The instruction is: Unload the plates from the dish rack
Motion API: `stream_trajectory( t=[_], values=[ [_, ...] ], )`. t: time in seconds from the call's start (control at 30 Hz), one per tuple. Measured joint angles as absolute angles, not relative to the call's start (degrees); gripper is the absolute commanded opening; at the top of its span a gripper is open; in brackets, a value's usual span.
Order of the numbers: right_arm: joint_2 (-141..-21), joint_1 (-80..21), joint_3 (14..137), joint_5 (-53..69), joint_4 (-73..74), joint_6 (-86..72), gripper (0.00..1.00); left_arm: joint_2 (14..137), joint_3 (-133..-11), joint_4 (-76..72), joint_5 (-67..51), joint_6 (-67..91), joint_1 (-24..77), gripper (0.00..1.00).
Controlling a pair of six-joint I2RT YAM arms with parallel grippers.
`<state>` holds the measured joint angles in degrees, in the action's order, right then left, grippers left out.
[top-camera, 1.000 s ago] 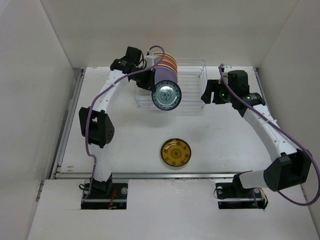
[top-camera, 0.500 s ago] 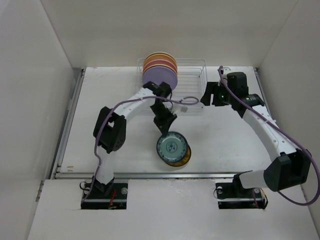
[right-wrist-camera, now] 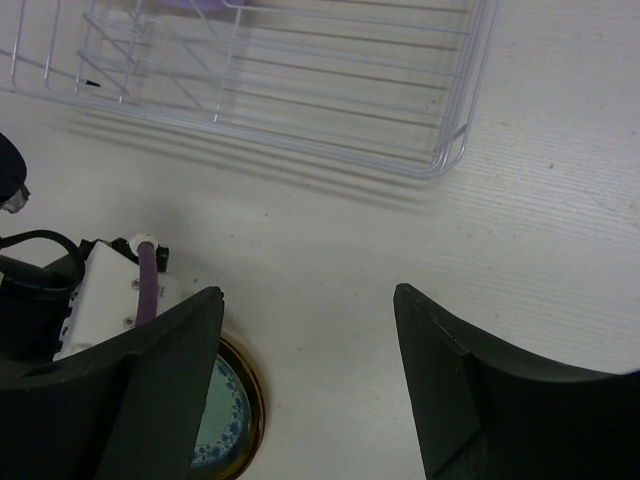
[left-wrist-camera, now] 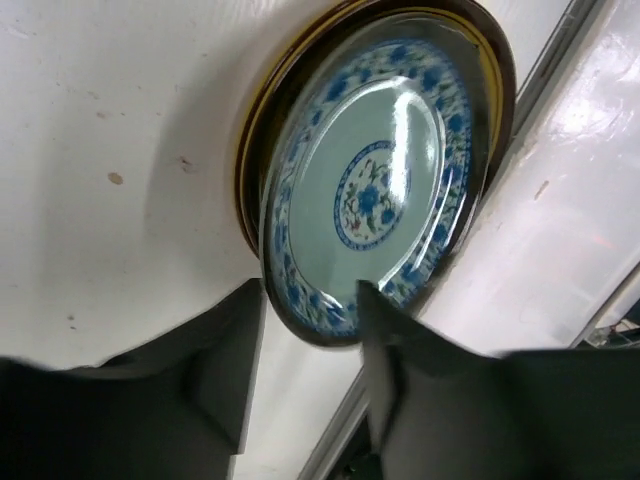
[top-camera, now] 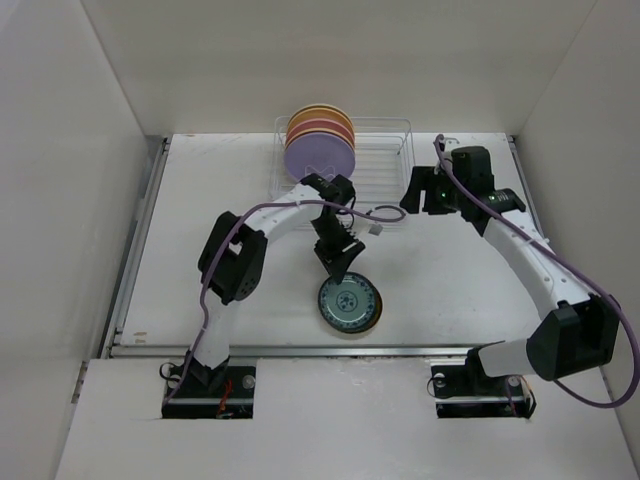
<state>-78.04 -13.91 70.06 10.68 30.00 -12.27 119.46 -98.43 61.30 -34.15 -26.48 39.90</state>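
Observation:
Outward of my right gripper and to its left in the top view, the lavender plate's rim (top-camera: pixel 352 166) faces empty rack, so my gripper crosses over and lowers onto it next.
The small dark blue-green patterned plate (top-camera: pixel 346 302) lies on the amber-yellow plate (top-camera: pixel 372 313) at the front middle of the table. In the left wrist view the blue-green plate (left-wrist-camera: pixel 385 180) covers most of the amber plate (left-wrist-camera: pixel 250 170). My left gripper (top-camera: pixel 339 262) (left-wrist-camera: pixel 312 292) hangs just behind it, jaws apart, fingers either side of the plate's near rim. The white wire dish rack (top-camera: pixel 380 165) (right-wrist-camera: pixel 300 110) stands at the back, with lavender (top-camera: pixel 318 155), pink and cream plates upright at its left end. My right gripper (top-camera: pixel 415 192) (right-wrist-camera: pixel 308 295) is open and empty beside the rack's right end.
White walls close the table in on the left, back and right. A metal rail (top-camera: pixel 300 350) runs along the front edge. The left arm's purple cable (top-camera: pixel 290 205) loops in front of the rack. Both stacked plates also show in the right wrist view (right-wrist-camera: pixel 215 420).
My left arm carried the blue-green plate from the rack down onto the amber plate, then opened and is still at the plate. The right arm barely moved.

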Motion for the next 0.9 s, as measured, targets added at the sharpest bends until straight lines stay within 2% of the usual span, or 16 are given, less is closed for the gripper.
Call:
stream_trajectory(
  t=[0.2,0.43,0.7,0.8,0.9],
  values=[
    [-79.11,-13.91,72.31,10.13,30.28,-12.32,0.76,121.14,-100.79,61.08,-33.76,-24.95,39.90,0.67],
    [-90.32,-13.93,88.73,10.70,29.43,-12.25,0.76,118.48,-106.26,62.48,-33.98,-22.72,36.29,0.80],
    [-113.73,-16.27,116.31,12.78,27.03,-9.85,0.76,101.06,-104.22,59.13,-30.55,-17.32,16.99,0.81],
    [-120.92,-17.12,122.93,15.31,26.55,-9.45,0.76,99.24,-104.14,58.85,-29.23,-15.99,12.71,0.81],
    [-124.64,-18.26,124.20,17.47,25.61,-8.84,0.73,100.14,-103.00,57.91,-28.32,-13.45,11.03,0.81]
  ],
)
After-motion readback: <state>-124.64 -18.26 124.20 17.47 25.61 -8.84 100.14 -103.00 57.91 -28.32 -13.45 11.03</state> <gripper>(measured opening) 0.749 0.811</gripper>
